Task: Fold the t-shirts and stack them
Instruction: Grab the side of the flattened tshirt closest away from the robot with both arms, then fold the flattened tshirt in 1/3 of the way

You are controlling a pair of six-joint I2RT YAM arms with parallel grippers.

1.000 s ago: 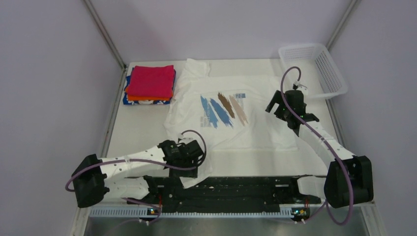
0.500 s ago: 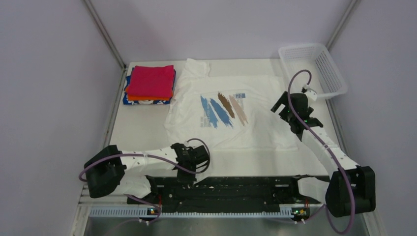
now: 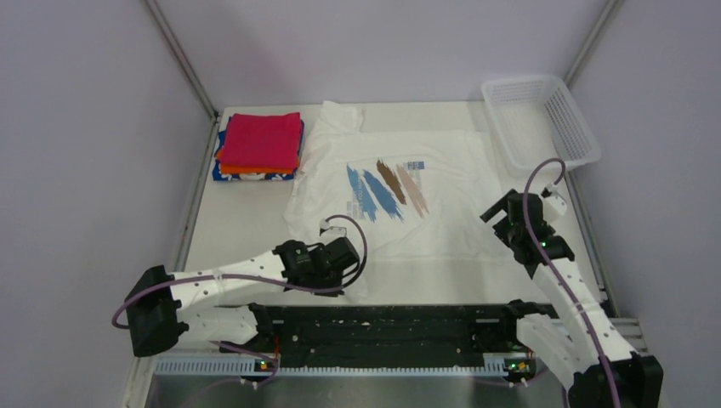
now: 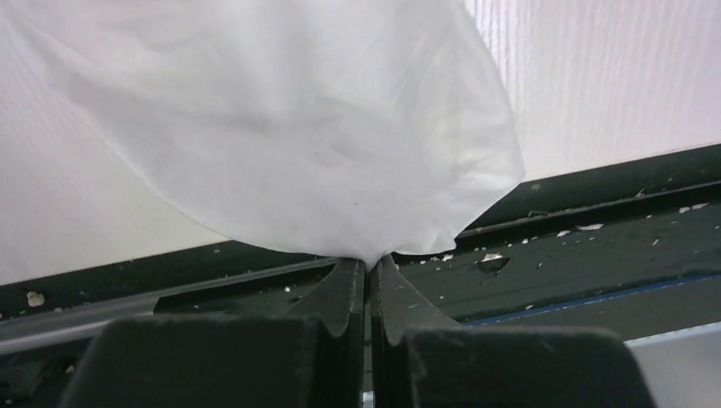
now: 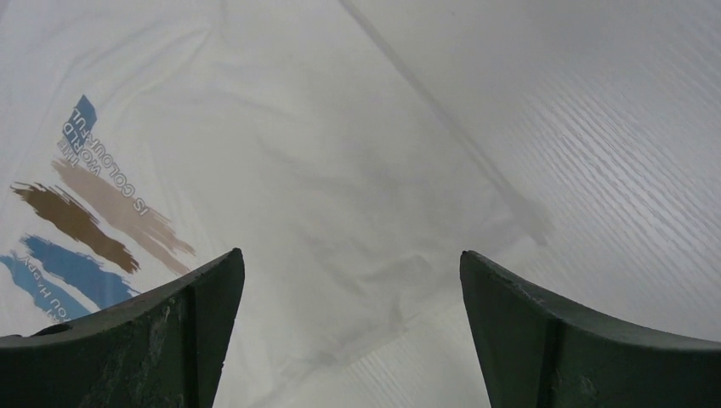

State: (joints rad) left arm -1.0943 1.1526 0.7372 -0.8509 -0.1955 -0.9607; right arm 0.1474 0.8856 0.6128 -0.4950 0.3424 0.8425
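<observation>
Next, my right gripper moves back and down onto the t-shirt's near hem corner [image 3: 502, 255] [image 5: 519, 236], which lies below and back of it, as my left gripper already holds cloth.
A white t-shirt [image 3: 442, 183] with blue and brown stripes lies spread flat mid-table. My left gripper [image 3: 342, 270] is at its near-left corner. In the left wrist view that gripper [image 4: 370, 262] is shut on a bunched point of the white cloth [image 4: 298, 127]. My right gripper [image 3: 503, 223] hangs open over the shirt's near-right part. In the right wrist view its jaws [image 5: 351, 255] stand wide, with the cloth [image 5: 298, 170] and its hem corner below them. At the far left sits a folded stack, magenta-red [image 3: 262, 138] over orange [image 3: 246, 169] over blue [image 3: 255, 178].
A white mesh basket [image 3: 580, 127] stands at the far right corner. A black rail [image 3: 408, 327] runs along the table's near edge, just behind my left gripper. Grey walls close in the left and right sides.
My left gripper has shut on the shirt's near-left corner, which hung over the rail before. The right arm has drawn back toward the near edge and stays open.
</observation>
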